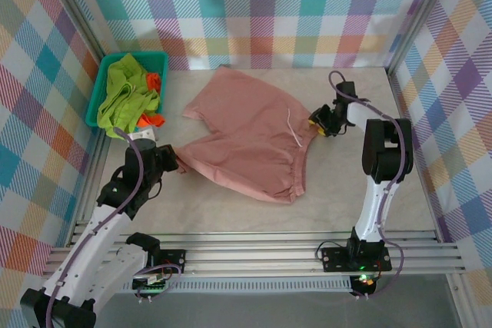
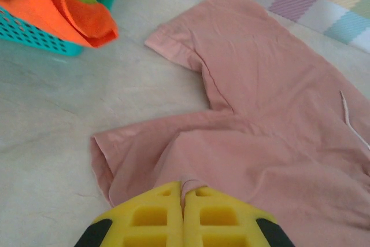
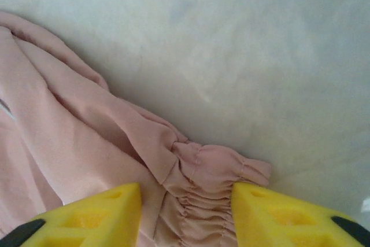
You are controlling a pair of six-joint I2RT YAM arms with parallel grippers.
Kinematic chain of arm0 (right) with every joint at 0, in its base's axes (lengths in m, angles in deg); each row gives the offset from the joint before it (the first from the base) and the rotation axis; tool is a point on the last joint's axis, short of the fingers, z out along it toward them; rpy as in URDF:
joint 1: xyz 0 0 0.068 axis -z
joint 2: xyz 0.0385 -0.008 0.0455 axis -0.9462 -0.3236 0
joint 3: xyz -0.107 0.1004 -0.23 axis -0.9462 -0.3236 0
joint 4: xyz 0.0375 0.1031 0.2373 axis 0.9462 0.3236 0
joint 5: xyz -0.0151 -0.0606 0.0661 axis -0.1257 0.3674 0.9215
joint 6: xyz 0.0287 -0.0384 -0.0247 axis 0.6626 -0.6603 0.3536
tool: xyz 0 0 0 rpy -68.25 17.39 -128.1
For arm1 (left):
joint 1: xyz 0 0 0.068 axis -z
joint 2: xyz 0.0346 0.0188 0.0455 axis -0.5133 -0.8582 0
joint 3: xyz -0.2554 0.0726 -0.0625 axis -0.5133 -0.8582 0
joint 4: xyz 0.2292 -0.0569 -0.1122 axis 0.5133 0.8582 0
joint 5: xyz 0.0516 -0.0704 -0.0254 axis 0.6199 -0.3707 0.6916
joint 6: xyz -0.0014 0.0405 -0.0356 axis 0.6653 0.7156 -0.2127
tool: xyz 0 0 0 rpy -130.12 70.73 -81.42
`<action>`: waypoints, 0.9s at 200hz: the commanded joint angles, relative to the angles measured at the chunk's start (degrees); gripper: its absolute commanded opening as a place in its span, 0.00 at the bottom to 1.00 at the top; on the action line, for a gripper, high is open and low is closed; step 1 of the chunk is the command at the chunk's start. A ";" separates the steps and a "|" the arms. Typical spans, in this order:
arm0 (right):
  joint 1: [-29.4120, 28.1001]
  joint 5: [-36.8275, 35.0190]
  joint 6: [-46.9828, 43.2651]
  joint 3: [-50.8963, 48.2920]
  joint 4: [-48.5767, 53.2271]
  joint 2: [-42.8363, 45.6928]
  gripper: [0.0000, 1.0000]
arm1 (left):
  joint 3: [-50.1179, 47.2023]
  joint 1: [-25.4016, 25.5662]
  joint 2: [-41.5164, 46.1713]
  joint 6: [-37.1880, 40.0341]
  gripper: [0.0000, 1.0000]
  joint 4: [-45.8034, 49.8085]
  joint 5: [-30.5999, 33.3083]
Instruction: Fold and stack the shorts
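The open part of the table lies back from my left gripper, so next I need to pull the shorts' pinched hem in that gripper back onto the bare table and release it there.
The dusty pink shorts (image 1: 246, 136) lie spread flat mid-table, waistband to the right, legs to the left. My left gripper (image 1: 175, 160) is shut on the hem of the nearer leg; a small fold of pink cloth (image 2: 260, 114) is pinched between its yellow fingers (image 2: 156, 218). My right gripper (image 3: 186, 192) stands open at the waistband's far right corner, with the gathered elastic (image 3: 214, 172) lying between its fingers. The lime green shorts (image 1: 123, 94) and the bright orange shorts (image 1: 151, 119) are heaped in the basket, also seen as orange shorts (image 2: 58, 4) in the left wrist view.
The teal mesh basket (image 1: 134, 55) stands at the back left against the checked wall, close to the pink shorts' far leg. A white drawstring (image 2: 352, 122) trails over the pink cloth near the waistband. Bare table lies in front of the shorts and to the right.
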 commanded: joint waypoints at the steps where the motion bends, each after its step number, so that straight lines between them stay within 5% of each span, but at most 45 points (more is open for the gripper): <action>1: 0.71 0.15 -4.12 3.94 3.78 0.40 0.51 | -2.57 1.99 1.16 -2.70 0.00 -3.66 -4.89; 65: -2.30 1.92 -6.77 -10.02 -0.18 24.90 0.62 | -5.61 10.64 2.08 2.91 0.05 -3.98 -12.43; 95: -12.60 1.78 -9.04 -15.58 0.75 31.93 0.73 | -3.01 14.65 -1.18 3.19 0.39 2.73 -7.20; 115: -22.04 1.27 -8.90 -18.66 -0.36 33.69 0.78 | 0.84 14.47 -0.43 -2.62 0.97 8.52 5.93; 130: -29.09 0.61 -7.96 -20.48 -2.41 33.62 0.81 | 2.57 11.33 1.65 -3.05 1.00 9.01 8.34; 159: -40.32 -3.26 -7.07 -21.54 -4.23 30.83 0.84 | 5.06 -1.43 -0.03 -3.74 1.00 8.68 -3.12; 180: -43.05 -5.09 -6.06 -22.18 -1.59 26.82 0.84 | 5.82 -7.61 -5.29 -5.01 1.00 7.85 -11.61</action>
